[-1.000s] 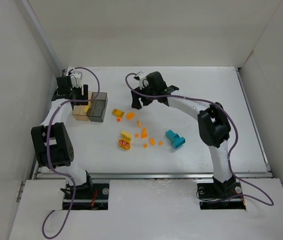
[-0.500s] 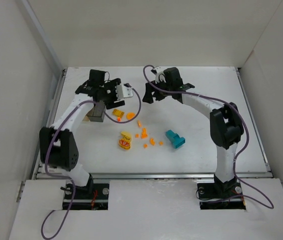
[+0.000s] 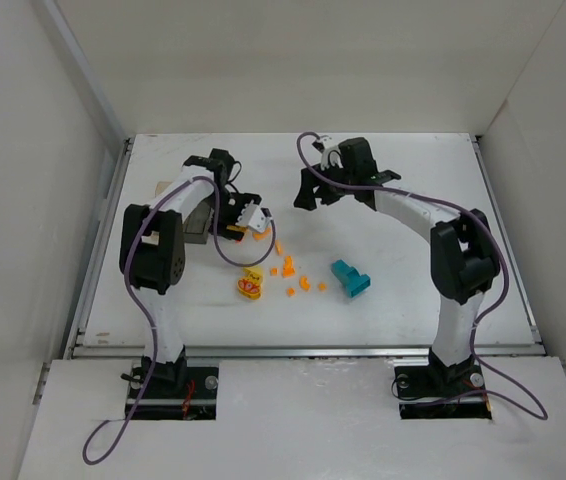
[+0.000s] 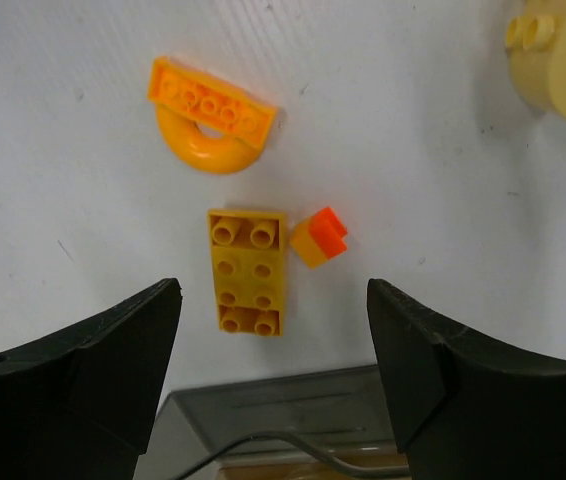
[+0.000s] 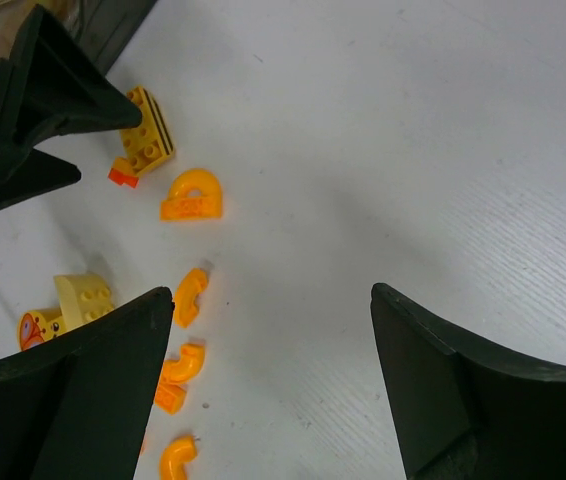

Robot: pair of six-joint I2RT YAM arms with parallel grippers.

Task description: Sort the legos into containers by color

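My left gripper will go down next, put its open fingers on both long sides of the yellow-orange brick (image 4: 248, 270) and close. The brick is below my left gripper, with those sides facing the fingers.
My left gripper (image 3: 235, 216) is open and empty, hanging over a yellow-orange brick (image 4: 248, 270) and a small orange bit (image 4: 321, 235), just right of the containers. An orange arch (image 4: 211, 130) lies beyond the brick. The smoky grey container (image 3: 197, 222) shows beside the arm and in the left wrist view (image 4: 293, 410). Only a corner of the amber container (image 3: 164, 187) shows. My right gripper (image 3: 309, 192) is open and empty, apart from the pile. Several orange bits (image 3: 288, 268), a yellow piece with red marks (image 3: 250, 284) and the teal block (image 3: 350, 278) lie mid-table.
The right wrist view shows my open gripper (image 5: 271, 292) over bare table, with curved orange bits (image 5: 191, 295) to its left, the arch (image 5: 193, 195) and the brick (image 5: 148, 145) farther off. White walls enclose the table on three sides.
My left gripper swung from above the containers to the right and down over the yellow-orange brick. My right gripper moved to the right and a little farther back.
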